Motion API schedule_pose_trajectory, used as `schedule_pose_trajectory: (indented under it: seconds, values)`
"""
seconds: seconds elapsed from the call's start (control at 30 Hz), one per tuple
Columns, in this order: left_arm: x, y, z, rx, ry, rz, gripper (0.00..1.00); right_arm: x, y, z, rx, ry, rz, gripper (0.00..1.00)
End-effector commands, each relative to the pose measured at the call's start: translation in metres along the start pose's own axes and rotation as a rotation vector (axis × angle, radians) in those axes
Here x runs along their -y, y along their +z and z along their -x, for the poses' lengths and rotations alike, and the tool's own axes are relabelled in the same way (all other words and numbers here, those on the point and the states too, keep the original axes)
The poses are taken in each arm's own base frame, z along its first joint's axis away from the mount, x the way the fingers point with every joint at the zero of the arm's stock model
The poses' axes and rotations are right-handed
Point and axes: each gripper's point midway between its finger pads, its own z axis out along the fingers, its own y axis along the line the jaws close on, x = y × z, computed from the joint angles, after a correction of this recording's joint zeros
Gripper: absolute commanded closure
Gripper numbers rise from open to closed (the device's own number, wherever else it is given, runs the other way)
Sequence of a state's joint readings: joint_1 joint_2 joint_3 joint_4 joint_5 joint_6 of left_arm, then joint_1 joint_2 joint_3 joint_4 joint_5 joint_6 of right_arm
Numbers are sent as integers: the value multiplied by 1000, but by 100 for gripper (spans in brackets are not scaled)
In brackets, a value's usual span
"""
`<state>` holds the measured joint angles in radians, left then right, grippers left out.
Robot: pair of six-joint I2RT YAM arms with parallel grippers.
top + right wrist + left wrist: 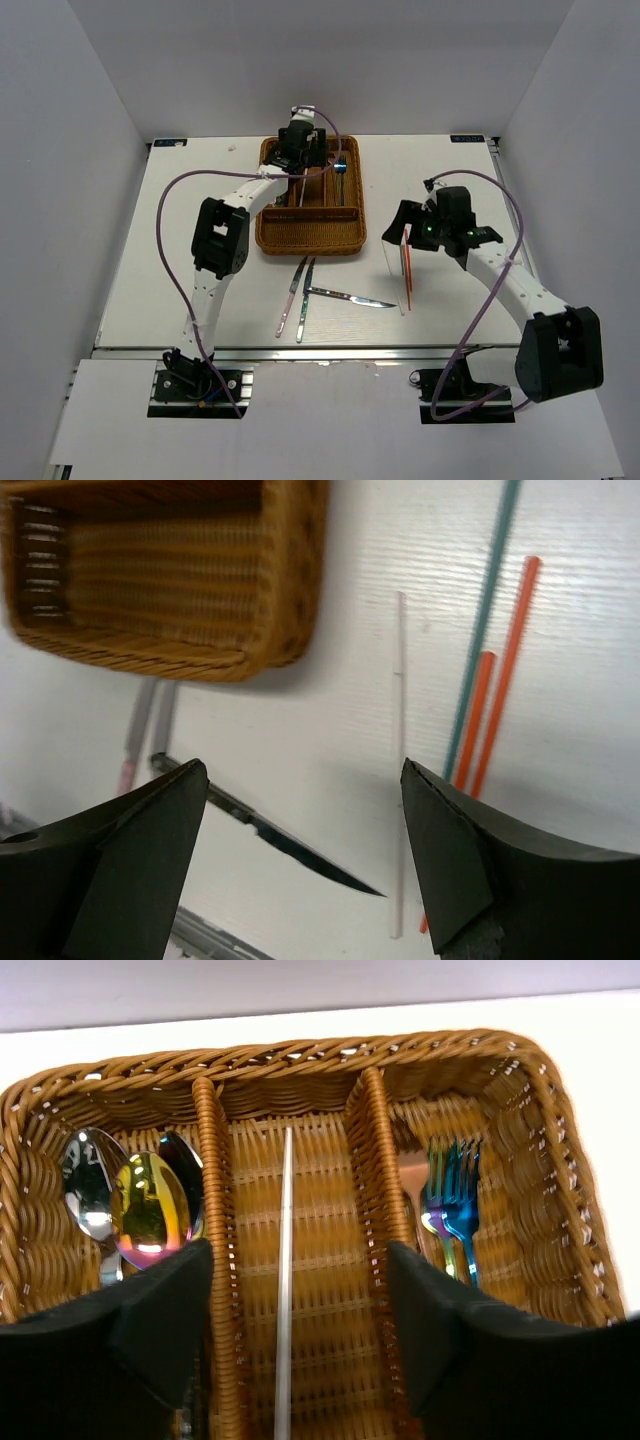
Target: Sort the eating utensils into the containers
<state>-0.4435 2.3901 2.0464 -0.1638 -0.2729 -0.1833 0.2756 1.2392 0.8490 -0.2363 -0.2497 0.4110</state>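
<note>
The robot's right gripper will next move down and back onto the near half of the loose white chopstick, since another white chopstick is already in the tray's middle slot.
The brown wicker tray sits at the table's back middle. My left gripper hovers open over its far end. In the left wrist view, spoons lie in the left slot, one white chopstick in the middle slot, blue and gold forks in the right slot. My right gripper is open above the table right of the tray. Below it lie a white chopstick, red chopsticks, a green chopstick and a knife. Three knives lie in front of the tray.
The tray's corner shows at the upper left of the right wrist view. The table's near edge runs just below the knives. White walls enclose the table on three sides.
</note>
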Motion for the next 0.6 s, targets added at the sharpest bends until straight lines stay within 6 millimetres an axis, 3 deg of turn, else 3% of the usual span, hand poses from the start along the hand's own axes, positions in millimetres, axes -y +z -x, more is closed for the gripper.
schedule_pose_trajectory:
  seconds: [0.0, 0.03, 0.07, 0.13, 0.2, 0.23, 0.27, 0.3, 0.33, 0.43, 0.47, 0.57]
  values:
    - [0, -28, 58, 111, -72, -6, 12, 17, 10, -2, -54, -60, -124, 17]
    - [-3, -34, 64, 119, -88, 4, 4, 20, 13, -7, -80, -75, -162, 18]
    - [-4, -42, 71, 129, -96, 7, 3, 12, 18, -17, -115, -116, -172, 20]
    - [-9, -73, 93, 160, -129, 11, 2, 19, 25, -30, -165, -158, -265, 24]
    - [-16, -98, 107, 174, -160, 21, 2, 21, 31, -42, -188, -187, -308, 39]
    - [-21, -125, 117, 178, -196, 23, 2, 21, 34, -48, -204, -187, -313, 44]
    - [-23, -139, 121, 180, -216, 20, 2, 23, 36, -52, -215, -189, -320, 52]
    - [-25, -153, 122, 177, -234, 11, 2, 29, 39, -59, -239, -195, -350, 54]
    - [-29, -178, 121, 173, -267, 0, 2, 30, 40, -59, -245, -201, -370, 54]
    - [-30, -214, 107, 138, -310, -53, 2, 37, 39, -78, -314, -244, -432, 55]
    - [-35, -235, 97, 131, -319, -63, 2, 39, 37, -87, -340, -254, -443, 55]
    - [-41, -266, 74, 126, -348, -96, 2, 48, 33, -101, -364, -266, -478, 55]
